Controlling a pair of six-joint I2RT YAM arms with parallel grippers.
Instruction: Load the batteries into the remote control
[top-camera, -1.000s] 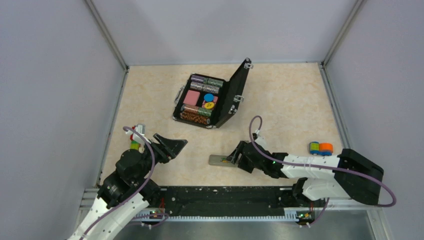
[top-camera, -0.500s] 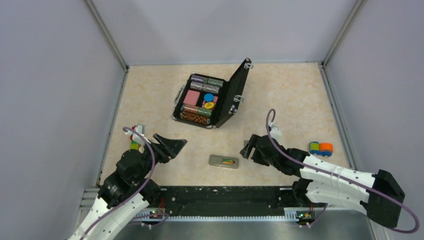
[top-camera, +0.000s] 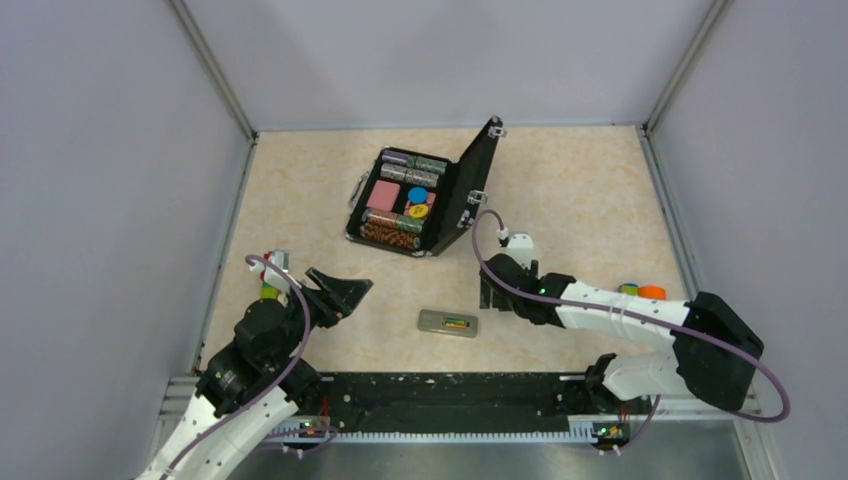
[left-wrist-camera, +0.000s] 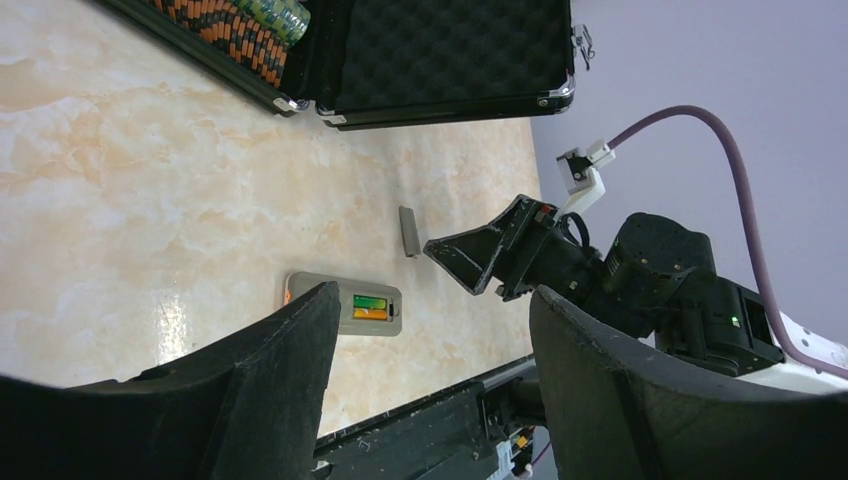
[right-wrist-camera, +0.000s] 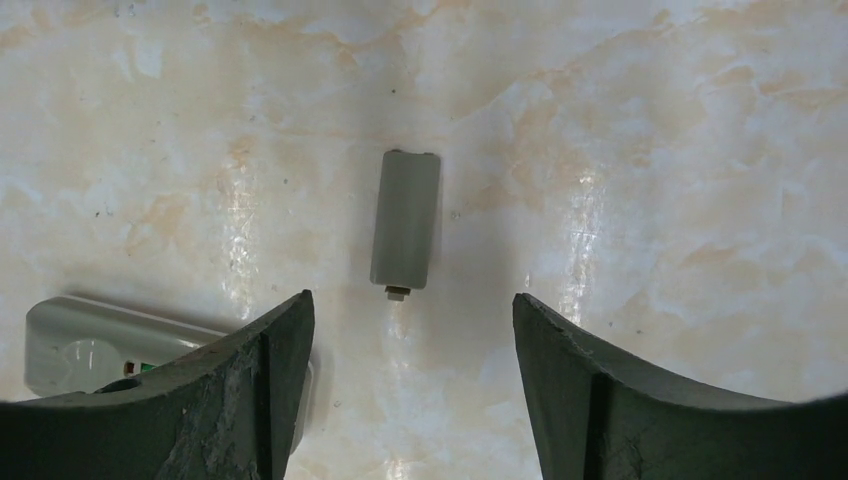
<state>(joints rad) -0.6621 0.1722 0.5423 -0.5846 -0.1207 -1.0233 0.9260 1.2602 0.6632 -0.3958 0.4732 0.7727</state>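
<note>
The loose battery cover lies below, lengthwise between my open fingers, so my right gripper will lower onto it at its tabbed end (right-wrist-camera: 400, 274) and close across its long sides.
The remote control (top-camera: 447, 322) lies grey back up near the table's front, its battery bay uncovered. The green and orange-brown batteries (top-camera: 458, 322) sit side by side in the bay, and they also show in the left wrist view (left-wrist-camera: 370, 307). A small grey battery cover (right-wrist-camera: 405, 218) lies loose on the table beyond the remote (right-wrist-camera: 80, 345). My right gripper (top-camera: 490, 295) is open and empty, hanging just above the cover (left-wrist-camera: 408, 231). My left gripper (top-camera: 340, 292) is open and empty, off to the remote's left (left-wrist-camera: 345, 304).
An open black hinged case (top-camera: 470, 195) with rolls of poker chips (top-camera: 392, 232) stands behind the remote. A multicoloured block toy (top-camera: 645, 292) lies at the right, partly behind my right arm. Grey walls close in the table.
My right gripper left the remote, drew back to the right, then swung toward the far side over the loose cover. The remote and left arm have not moved.
</note>
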